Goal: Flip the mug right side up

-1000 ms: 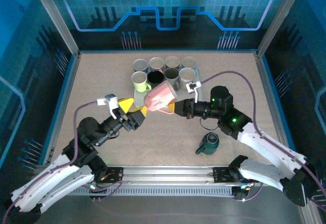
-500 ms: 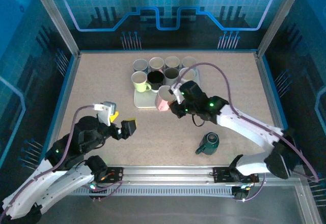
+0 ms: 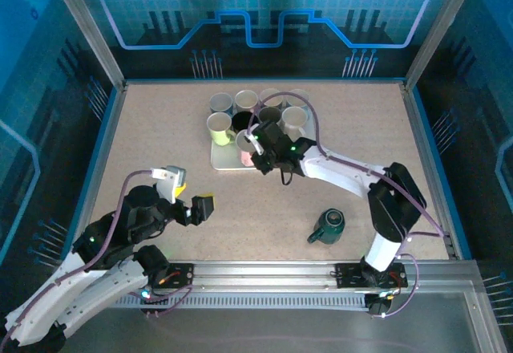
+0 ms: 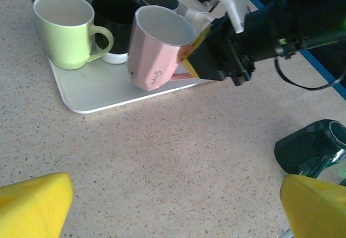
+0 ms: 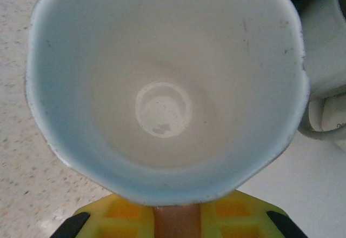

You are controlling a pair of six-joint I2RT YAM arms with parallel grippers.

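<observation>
The robot's right gripper will go down and away from the robot's base to set the pink mug level onto the tray's bare front strip (image 3: 237,160).
The pink mug (image 4: 157,54) hangs tilted, mouth up, over the front edge of the white tray (image 4: 102,94). My right gripper (image 4: 189,67) is shut on its handle. In the right wrist view I look into the mug's white inside (image 5: 162,86), and the pink handle sits pinched between my yellow fingers (image 5: 238,216). From above, the mug (image 3: 245,157) and right gripper (image 3: 260,154) are at the tray's near side. My left gripper (image 3: 200,207) is open over bare table to the near left, well apart from the mug, its yellow fingertips (image 4: 32,203) wide apart.
Several upright mugs crowd the tray (image 3: 224,163), among them a lime one (image 3: 219,128) and a black one (image 3: 244,122) just behind the pink mug. A dark green mug (image 3: 328,225) stands upside down on the near right of the table.
The right arm carried the pink mug from mid-table back to the tray's front edge, turning its mouth upward. The left gripper drew back toward the near left, away from the mug.
</observation>
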